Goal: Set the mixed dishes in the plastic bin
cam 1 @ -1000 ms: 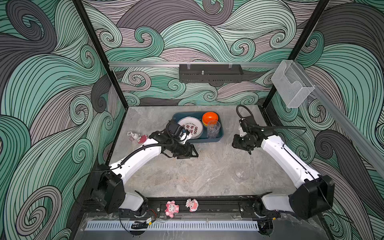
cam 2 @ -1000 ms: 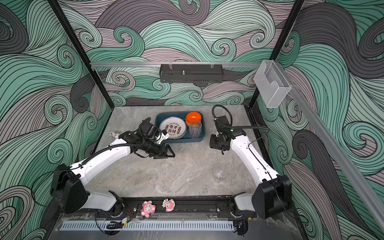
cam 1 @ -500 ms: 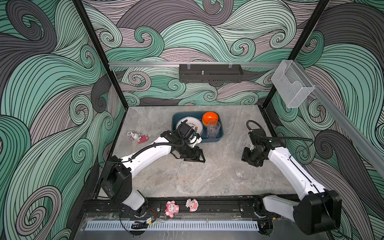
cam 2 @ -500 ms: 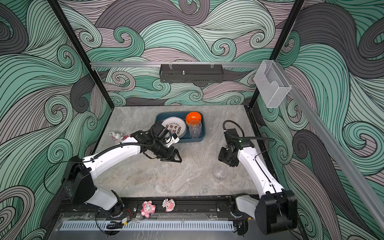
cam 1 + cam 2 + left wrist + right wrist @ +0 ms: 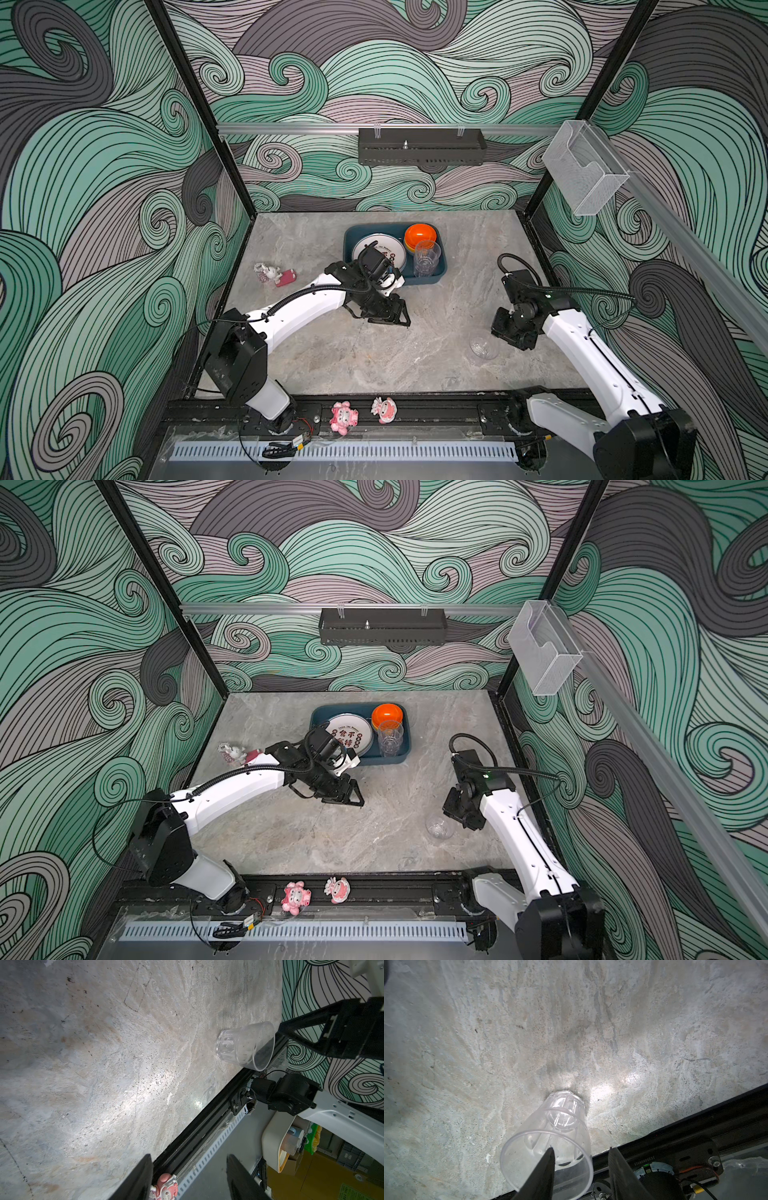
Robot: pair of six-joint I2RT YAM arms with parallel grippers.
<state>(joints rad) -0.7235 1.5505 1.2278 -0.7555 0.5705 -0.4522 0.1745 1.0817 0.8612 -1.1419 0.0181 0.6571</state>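
Observation:
The upright clear glass has one finger over its opening and the other outside, so I will lower my right gripper over the rim [image 5: 493, 345] [image 5: 590, 1160] of the glass and close.
The plastic bin [image 5: 440, 275] stands at the back middle and holds a white lettered plate [image 5: 380, 248], an orange bowl [image 5: 419, 235] and a clear glass [image 5: 426, 259]. A second clear glass [image 5: 484, 348] [image 5: 439, 827] stands upright on the table at the front right. My right gripper [image 5: 581, 1167] [image 5: 500, 338] is partly open right at this glass [image 5: 550, 1140]. One finger shows over its mouth and the other outside its rim. My left gripper [image 5: 187, 1169] [image 5: 397, 320] hangs open and empty above the table in front of the bin.
Pink figurines lie at the left [image 5: 275, 274] and on the black front rail [image 5: 344, 417] [image 5: 384, 409]. A black perforated shelf [image 5: 422, 147] and a white wire-mesh box [image 5: 586, 166] hang on the walls. The front-right glass stands close to the rail.
My right arm has drawn back from beside the bin to the front right and now sits at the loose glass. My left gripper has shifted right, along the bin's front.

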